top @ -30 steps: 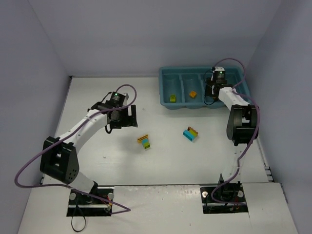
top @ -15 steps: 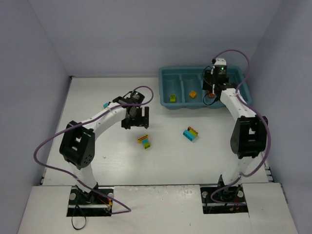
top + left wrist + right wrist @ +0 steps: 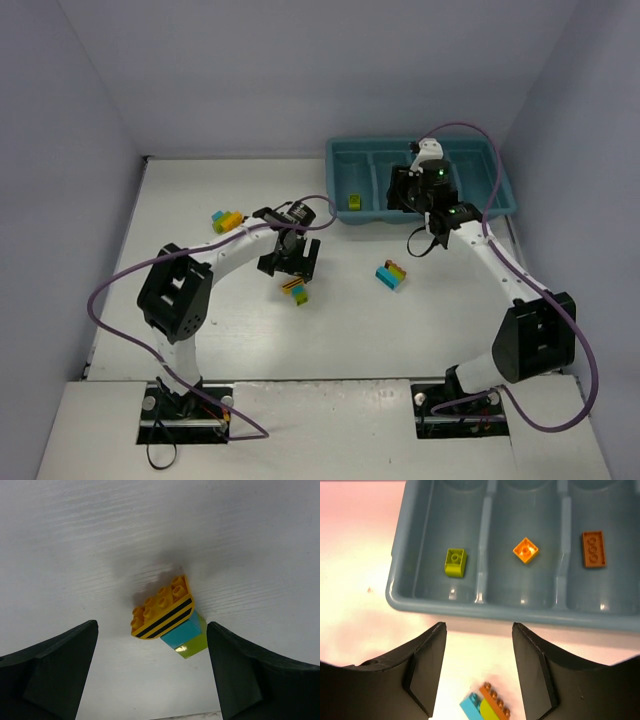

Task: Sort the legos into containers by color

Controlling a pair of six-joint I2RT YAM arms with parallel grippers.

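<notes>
My left gripper needs to turn and go down, open, onto the striped yellow brick [image 3: 293, 285] [image 3: 165, 612], because the clump lies below it, between my fingers.
The teal tray [image 3: 505, 196] stands at the back right. In the right wrist view [image 3: 470, 602] its compartments hold a green brick [image 3: 455, 562], a yellow-orange brick [image 3: 525, 550] and an orange brick [image 3: 593, 549]. My left gripper [image 3: 291, 262] is open just above a clump of a striped yellow, a cyan and a green brick [image 3: 296, 291], which shows between its fingers in the left wrist view [image 3: 167, 615]. My right gripper [image 3: 408, 196] is open and empty over the tray's near rim. A cyan, green and orange clump [image 3: 391, 274] lies below it, also in the right wrist view [image 3: 487, 706].
Another clump of cyan, yellow and green bricks [image 3: 227, 220] lies on the white table behind my left arm. Grey walls close in the back and both sides.
My left gripper has swung right and nearer, from mid-left to just above the striped clump, uncovering the clump at the left. My right gripper has moved left and nearer, to the tray's near rim.
</notes>
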